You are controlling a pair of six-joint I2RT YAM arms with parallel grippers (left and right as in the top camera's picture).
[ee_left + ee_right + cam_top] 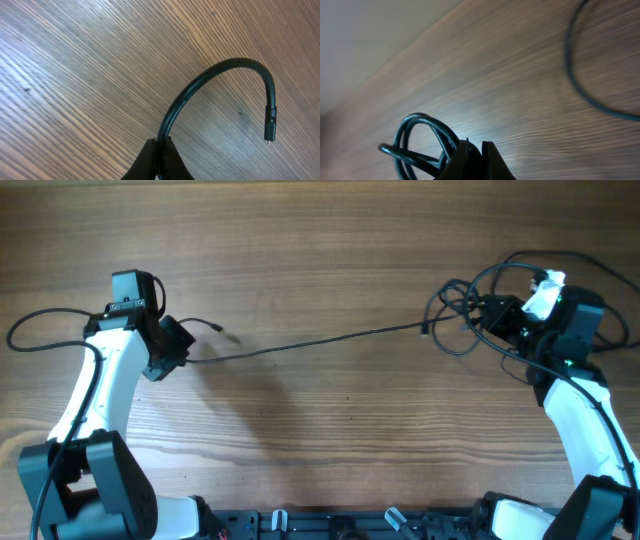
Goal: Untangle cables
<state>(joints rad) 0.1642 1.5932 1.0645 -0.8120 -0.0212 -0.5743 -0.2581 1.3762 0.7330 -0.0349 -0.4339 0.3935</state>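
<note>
My right gripper moves over the table's middle next, to its left in the overhead view, and releases the bundle, as the cable lacks slack.
A thin black cable point(300, 344) runs stretched across the table from my left gripper point(182, 348) toward the right. My left gripper point(161, 145) is shut on it near its end; the free end arcs up and ends in a small plug point(270, 129). At the right a knotted bundle of black cables point(465, 305) lies by my right gripper point(492, 315). In the right wrist view the right gripper point(476, 150) is shut on the bundle, with loops point(420, 140) sticking out to the left.
Thicker black arm cables loop at the far left point(40, 325) and far right point(600, 270) of the wooden table point(330, 440). Another black cord curves over the table in the right wrist view point(580, 75).
</note>
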